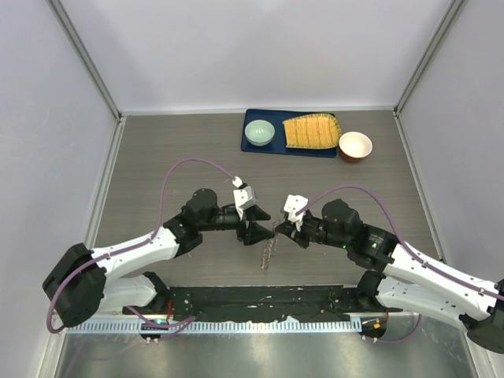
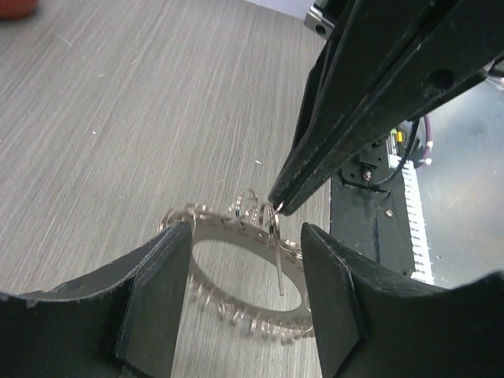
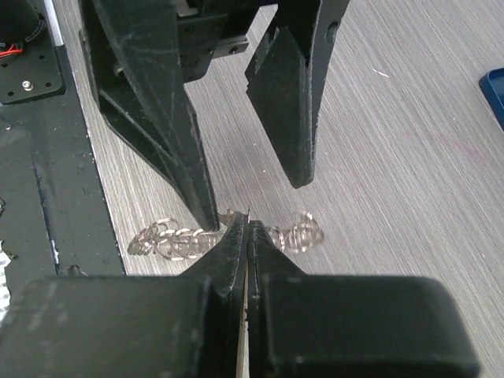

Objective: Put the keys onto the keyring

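The key hangs on the keyring. My right gripper moves outward and down onto the bare tabletop before the tray and releases the keyring [image 1: 268,250] next.
The keyring [image 1: 268,250] is a grey ring fringed with small metal loops, seen edge-on from above between the two grippers. In the left wrist view it [image 2: 228,228] lies between my left gripper's [image 2: 246,230] spread fingers, which stand open on either side of it. My right gripper [image 2: 277,206] is shut, its tip at the ring's upper rim, and the thin silver key [image 2: 281,264] hangs from that tip across the ring's opening. In the right wrist view the shut right gripper [image 3: 246,224] meets the ring [image 3: 177,240] with a metal sliver between its jaws.
A blue tray [image 1: 250,146] at the back holds a green bowl [image 1: 259,132] and a yellow ridged piece [image 1: 312,131]. A red and white bowl [image 1: 355,146] stands to its right. A black base plate [image 1: 260,299] lies along the near edge.
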`<state>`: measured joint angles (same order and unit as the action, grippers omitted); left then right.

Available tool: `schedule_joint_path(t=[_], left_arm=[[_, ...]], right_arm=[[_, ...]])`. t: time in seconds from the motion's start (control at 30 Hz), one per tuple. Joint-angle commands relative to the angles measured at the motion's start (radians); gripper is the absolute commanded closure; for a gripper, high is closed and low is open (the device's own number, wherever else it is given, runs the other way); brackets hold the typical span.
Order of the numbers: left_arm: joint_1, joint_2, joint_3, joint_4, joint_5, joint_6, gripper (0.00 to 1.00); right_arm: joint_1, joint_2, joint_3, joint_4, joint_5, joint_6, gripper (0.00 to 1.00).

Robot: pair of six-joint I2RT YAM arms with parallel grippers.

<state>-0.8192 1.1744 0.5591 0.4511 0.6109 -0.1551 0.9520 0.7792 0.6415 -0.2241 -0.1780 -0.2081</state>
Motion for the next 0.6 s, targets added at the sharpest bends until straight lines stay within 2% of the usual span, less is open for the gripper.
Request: schedule_joint_path(t=[0.0, 0.23, 0.57], left_arm=[[0.005, 0.001, 0.013, 0.009, 0.062, 0.037, 0.38], [-0.003, -0.006, -0.057, 0.076, 0.075, -0.05, 0.37], [-0.058, -0.024, -0.105, 0.142, -0.037, -0.123, 0.37]], right_arm=[[-0.001, -0.017, 0.058, 0.032, 0.018, -0.013, 0.99], [-0.001, -0.011, 0.056, 0.052, 0.049, -0.002, 0.99], [-0.001, -0.008, 0.058, 0.055, 0.054, -0.004, 0.99]])
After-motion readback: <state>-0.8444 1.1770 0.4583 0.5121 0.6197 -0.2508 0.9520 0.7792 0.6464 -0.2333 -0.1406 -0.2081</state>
